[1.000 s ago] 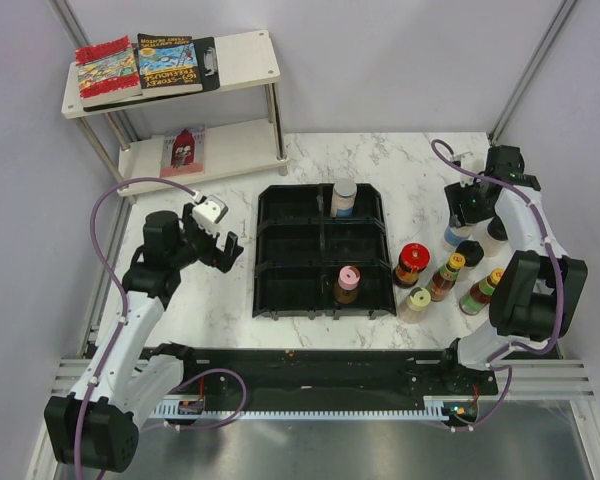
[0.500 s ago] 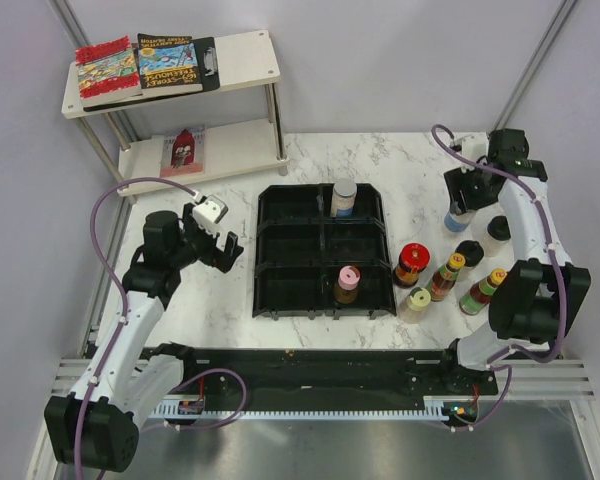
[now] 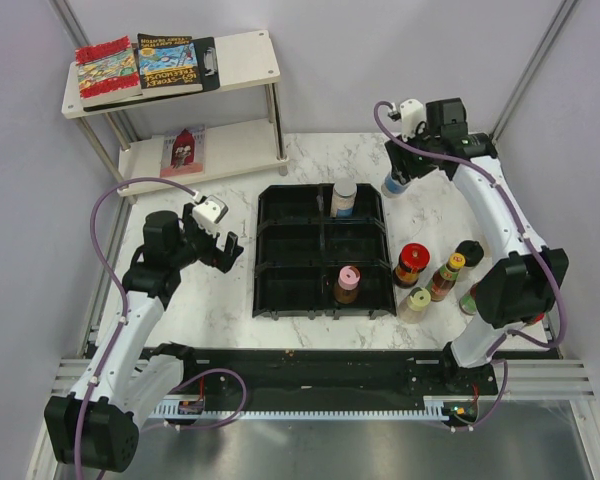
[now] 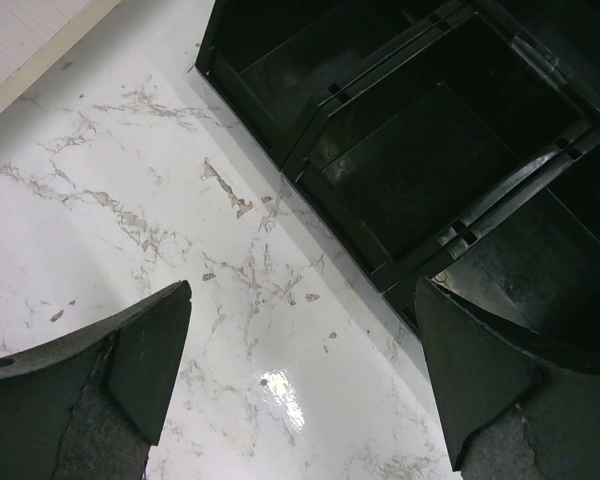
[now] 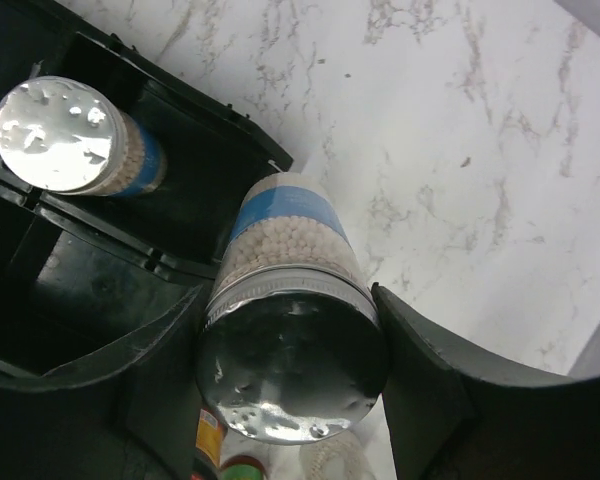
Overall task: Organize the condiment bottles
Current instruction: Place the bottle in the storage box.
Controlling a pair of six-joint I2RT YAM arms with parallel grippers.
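The open space beside the matching jar (image 3: 344,197) is below, to the left of my right gripper in the top view, so next that gripper will carry my jar over, lower it and release it.
My right gripper (image 3: 398,175) is shut on a silver-capped jar of white beads with a blue label (image 5: 285,240), held off the table just past the back right corner of the black tray (image 3: 280,250). A matching silver-capped jar (image 3: 344,197) stands in the tray's back right compartment. A pink-capped bottle (image 3: 347,282) stands in the front right one. More condiment bottles wait right of the tray: a red-capped jar (image 3: 413,262), a yellow-capped bottle (image 3: 447,275), a cream-capped one (image 3: 416,301) and a black-capped one (image 3: 470,251). My left gripper (image 3: 220,250) hangs open over bare marble left of the tray.
A white two-level shelf (image 3: 245,60) with colourful books stands at the back left. The tray's near wall (image 4: 380,265) lies just right of my left fingers. Frame posts rise at the back corners, and my right arm arcs over the bottles on the right.
My right arm has lifted the silver-capped jar from the bottles at the right and carried it left, toward the tray's back right corner. The left arm has not moved.
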